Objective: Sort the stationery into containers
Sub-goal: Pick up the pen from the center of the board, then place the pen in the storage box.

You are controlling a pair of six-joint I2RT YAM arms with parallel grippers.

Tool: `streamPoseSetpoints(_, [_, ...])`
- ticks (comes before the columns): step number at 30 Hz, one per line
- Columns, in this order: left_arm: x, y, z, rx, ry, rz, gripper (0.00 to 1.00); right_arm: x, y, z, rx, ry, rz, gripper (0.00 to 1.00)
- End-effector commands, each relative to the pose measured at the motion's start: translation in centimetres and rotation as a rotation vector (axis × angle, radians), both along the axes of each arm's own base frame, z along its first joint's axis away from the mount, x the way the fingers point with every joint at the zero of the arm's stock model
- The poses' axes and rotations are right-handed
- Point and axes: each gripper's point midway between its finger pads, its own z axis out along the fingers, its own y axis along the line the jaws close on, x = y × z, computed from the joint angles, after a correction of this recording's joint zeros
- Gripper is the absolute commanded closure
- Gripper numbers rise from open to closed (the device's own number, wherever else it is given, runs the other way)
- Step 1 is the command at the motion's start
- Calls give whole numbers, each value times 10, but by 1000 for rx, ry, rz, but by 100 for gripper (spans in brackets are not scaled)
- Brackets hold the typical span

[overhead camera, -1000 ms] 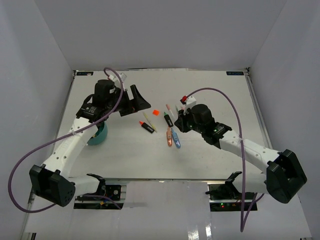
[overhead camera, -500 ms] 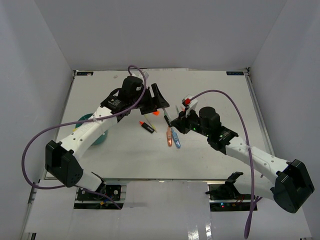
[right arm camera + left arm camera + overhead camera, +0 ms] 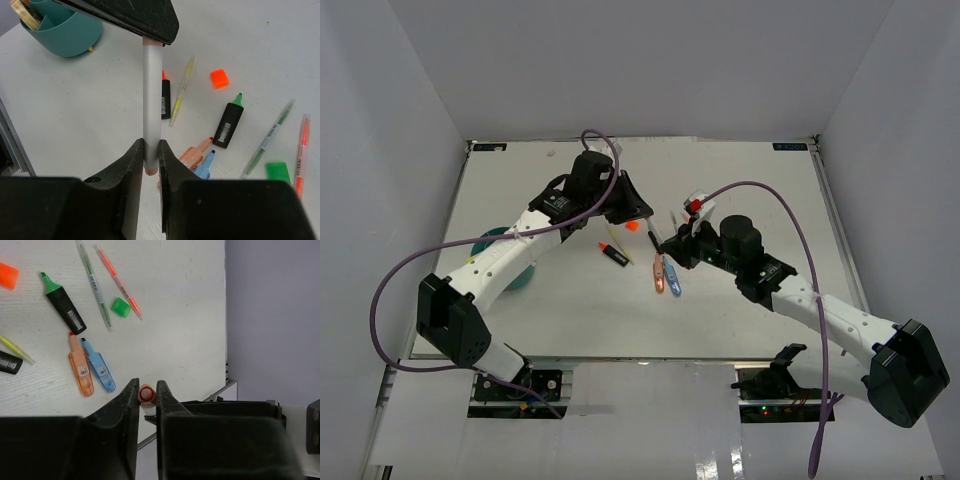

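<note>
I need to swing my left gripper left in the top view next, over the teal tub (image 3: 491,242), and release the white pen.
A white pen (image 3: 151,100) with pinkish ends hangs in the air between both grippers. My right gripper (image 3: 151,146) is shut on its lower end, and my left gripper (image 3: 146,386) is shut on the other end, whose pinkish tip (image 3: 146,394) shows between the jaws. In the top view the two grippers meet over the table's middle, left gripper (image 3: 645,213) just behind right gripper (image 3: 666,243). The teal tub (image 3: 65,30) with inner dividers stands at the left, partly hidden under my left arm (image 3: 510,262).
Loose on the table lie a green-tipped black marker (image 3: 62,305), a green pen (image 3: 95,285), an orange pen (image 3: 120,282), a green square (image 3: 120,307), an orange square (image 3: 219,78), a yellow pen (image 3: 182,90), an orange-tipped black marker (image 3: 613,254), and orange (image 3: 80,365) and blue (image 3: 98,371) pens.
My left arm swung from near the tub to the table's middle, and its jaws closed on the free end of the pen. The right gripper kept its hold, shifting slightly.
</note>
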Motion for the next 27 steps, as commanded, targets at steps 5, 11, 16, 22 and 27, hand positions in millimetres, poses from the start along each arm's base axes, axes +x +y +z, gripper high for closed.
streamPoseSetpoints(5, [2, 3, 26, -18, -84, 23, 92, -1, 4, 19, 55, -60, 18, 71])
streamPoseSetpoints(11, [12, 47, 22, 102, -169, 200, 94, 2, -1, 15, 35, -49, -16, 10])
streamPoseSetpoints(16, [15, 134, 36, 214, -254, 495, 96, 4, -8, 13, 19, -55, -50, 10])
streamPoseSetpoints(22, [-6, 276, 39, 335, -319, 902, 100, 3, -11, 6, -5, -57, -47, 10])
streamPoseSetpoints(27, [-34, 367, 39, 496, -350, 1210, 100, -1, -14, -1, -20, -58, -37, 10])
